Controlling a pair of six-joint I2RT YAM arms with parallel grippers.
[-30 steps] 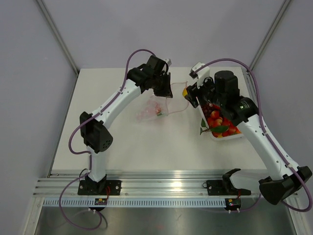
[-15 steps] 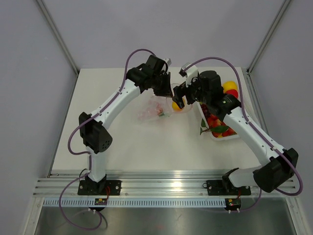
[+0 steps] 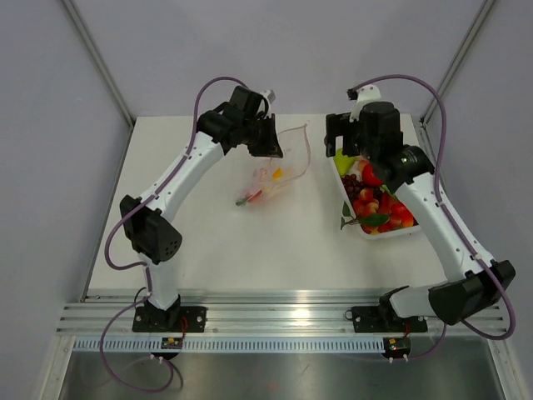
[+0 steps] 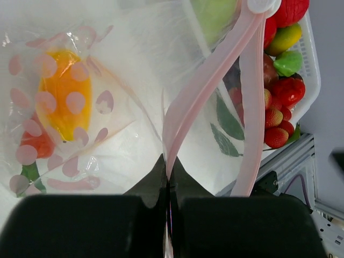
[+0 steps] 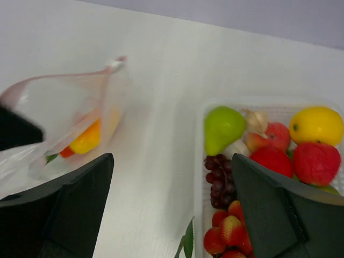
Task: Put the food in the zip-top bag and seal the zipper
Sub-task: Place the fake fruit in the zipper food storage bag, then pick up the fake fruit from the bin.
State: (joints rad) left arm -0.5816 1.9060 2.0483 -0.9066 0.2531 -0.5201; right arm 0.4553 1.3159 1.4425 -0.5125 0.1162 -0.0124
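The right gripper moves to the right in the top view, turns and lowers around the wrinkled red fruit next, since the bag's opening stands held open.
My left gripper (image 3: pixel 273 148) (image 4: pixel 168 177) is shut on the pink zipper (image 4: pixel 200 88) and holds the mouth of the clear zip-top bag (image 3: pixel 279 171) up and open. Inside the bag lies a yellow-orange fruit (image 4: pixel 63 97) (image 5: pixel 86 138) with a red piece and a green leaf beneath it. More food fills the white tray (image 3: pixel 385 234): a green pear (image 5: pixel 221 126), dark grapes (image 5: pixel 217 180), strawberries (image 5: pixel 231 231), a yellow fruit (image 5: pixel 317 124) and red ones. My right gripper (image 3: pixel 343 143) (image 5: pixel 172 204) hangs wide open and holds nothing, above the tray's far left edge.
A green leaf (image 3: pixel 348 218) sticks out over the tray's left side onto the white table. Grey walls stand behind and to both sides. An aluminium rail (image 3: pixel 275 310) with both arm bases runs along the near edge.
The right gripper carried a yellow-orange fruit to the bag's mouth, let it go inside, then swung back over the tray and opened wide. The left arm shifted the bag slightly left.
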